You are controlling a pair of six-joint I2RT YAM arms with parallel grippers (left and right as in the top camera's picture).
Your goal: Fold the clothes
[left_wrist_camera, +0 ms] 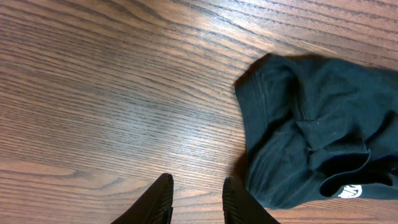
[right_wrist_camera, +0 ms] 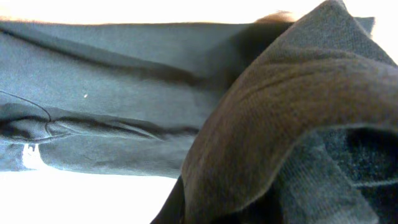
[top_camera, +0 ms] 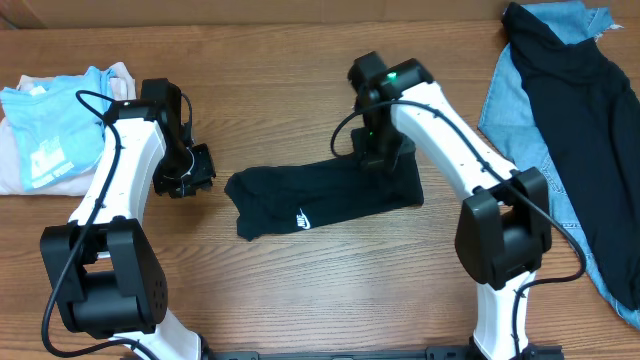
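The right gripper moves down toward the white logo (top_camera: 302, 221) next and lays the raised fold (right_wrist_camera: 292, 112) over the strip's middle, since the cloth there lies stretched out flat.
The clothes, a black T-shirt (top_camera: 320, 200) with a small white logo (top_camera: 302, 221), lie as a long folded strip across the middle of the table. My right gripper (top_camera: 378, 150) is at the strip's far right end, shut on a fold of the cloth. In the right wrist view that raised fold (right_wrist_camera: 292, 112) fills the foreground and hides the fingers, while the rest of the shirt (right_wrist_camera: 124, 87) stretches away. My left gripper (left_wrist_camera: 198, 180) hovers open over bare wood just left of the shirt's left end (left_wrist_camera: 311, 137), with nothing between its fingers.
A light-blue printed tee (top_camera: 50, 130) lies on a pale garment at the table's left back. On the right edge lies a blue denim garment (top_camera: 510, 110), and a black garment (top_camera: 585, 140) lies on top of it.
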